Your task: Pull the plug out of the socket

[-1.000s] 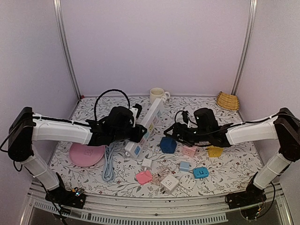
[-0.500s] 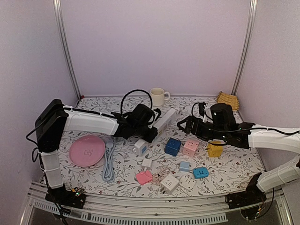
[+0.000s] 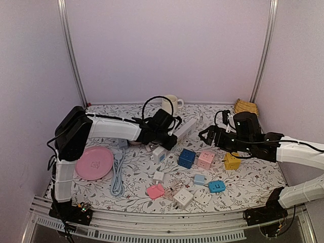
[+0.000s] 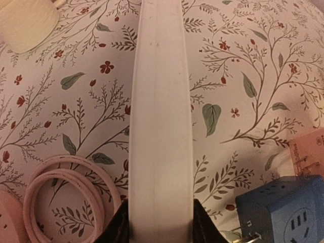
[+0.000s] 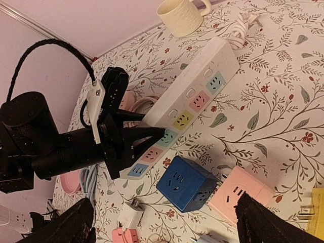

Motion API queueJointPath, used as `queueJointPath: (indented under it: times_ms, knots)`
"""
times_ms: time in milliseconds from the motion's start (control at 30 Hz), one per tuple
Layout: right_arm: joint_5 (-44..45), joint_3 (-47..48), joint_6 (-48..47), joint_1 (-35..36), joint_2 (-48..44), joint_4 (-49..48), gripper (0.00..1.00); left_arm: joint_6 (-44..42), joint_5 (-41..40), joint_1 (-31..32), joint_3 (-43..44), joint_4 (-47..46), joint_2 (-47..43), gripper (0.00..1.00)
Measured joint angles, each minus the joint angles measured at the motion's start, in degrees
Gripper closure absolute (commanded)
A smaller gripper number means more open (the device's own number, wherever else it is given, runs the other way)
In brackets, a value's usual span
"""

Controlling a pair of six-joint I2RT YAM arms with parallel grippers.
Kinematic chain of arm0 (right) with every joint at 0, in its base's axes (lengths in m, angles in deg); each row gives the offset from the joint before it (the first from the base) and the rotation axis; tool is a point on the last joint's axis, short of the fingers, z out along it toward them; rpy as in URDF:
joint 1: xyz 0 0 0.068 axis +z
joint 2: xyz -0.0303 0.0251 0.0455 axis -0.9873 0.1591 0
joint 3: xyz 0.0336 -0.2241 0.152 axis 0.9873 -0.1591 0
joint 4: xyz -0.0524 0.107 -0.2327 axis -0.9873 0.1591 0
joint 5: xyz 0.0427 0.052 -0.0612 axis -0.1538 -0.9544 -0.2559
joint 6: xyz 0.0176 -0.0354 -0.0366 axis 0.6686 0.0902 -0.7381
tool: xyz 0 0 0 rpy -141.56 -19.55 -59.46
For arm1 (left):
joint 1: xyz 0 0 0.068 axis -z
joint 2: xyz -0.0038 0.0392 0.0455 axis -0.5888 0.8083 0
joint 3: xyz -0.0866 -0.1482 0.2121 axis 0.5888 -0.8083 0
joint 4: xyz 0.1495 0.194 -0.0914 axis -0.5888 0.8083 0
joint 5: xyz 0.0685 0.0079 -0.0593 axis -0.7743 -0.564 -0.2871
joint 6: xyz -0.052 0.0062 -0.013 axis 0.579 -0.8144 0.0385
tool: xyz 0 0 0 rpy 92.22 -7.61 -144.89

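Observation:
My left gripper shifts the power strip outward, to the right in the top view, next, then opens, since the blue plug lies loose beside the power strip (image 3: 178, 131).
A white power strip (image 3: 178, 131) with coloured sockets lies on the floral table, and all the sockets I can see in the right wrist view (image 5: 195, 96) are empty. My left gripper (image 3: 168, 140) is shut on the strip's near end, with black fingers on both sides of it in the left wrist view (image 4: 161, 225). A blue cube plug (image 3: 186, 158) lies loose on the table beside the strip, prongs showing (image 4: 286, 212). My right gripper (image 3: 209, 135) is wide open and empty, above and to the right of the blue cube (image 5: 190, 185).
A pink cube (image 3: 205, 159) and a yellow cube (image 3: 232, 161) lie right of the blue one. Several small adapters (image 3: 182, 197) lie near the front. There is a pink plate (image 3: 93, 163), a light blue cable (image 3: 117, 174), a cream mug (image 3: 171, 103) and a wicker basket (image 3: 245, 107).
My left gripper has carried the power strip back and to the right and lowered it flat. My right gripper has drawn back to the right, away from the blue cube.

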Motion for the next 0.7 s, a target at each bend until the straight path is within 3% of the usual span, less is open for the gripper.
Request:
queueJointPath:
  times_ms: [200, 333, 400, 533, 667, 700]
  knots:
    - [1.27, -0.44, -0.22, 0.0, -1.33, 1.55, 0.01, 0.04, 2.14, -0.28, 6.08, 1.64, 3.87, 0.75]
    - [1.62, -0.61, -0.39, 0.0, -1.75, 2.32, 0.01, 0.09, 3.72, -0.42, 11.93, 3.17, 7.63, 0.67]
    - [1.79, -0.63, -0.55, 0.0, -1.79, 2.6, 0.01, 0.09, 4.17, -0.52, 15.34, 3.69, 9.84, 0.56]
    - [2.19, -0.63, -0.94, 0.0, -1.86, 3.41, 0.01, -0.39, 5.55, -0.96, 22.23, 4.46, 14.47, 0.23]
    - [2.4, -0.66, -1.22, 0.0, -2.16, 4.48, 0.01, -0.04, 6.73, -2.05, 27.56, 5.35, 17.44, 0.04]
    - [2.49, -0.68, -1.33, 0.0, -2.36, 4.7, 0.01, 0.0, 6.95, -2.43, 28.55, 5.66, 17.94, 0.03]
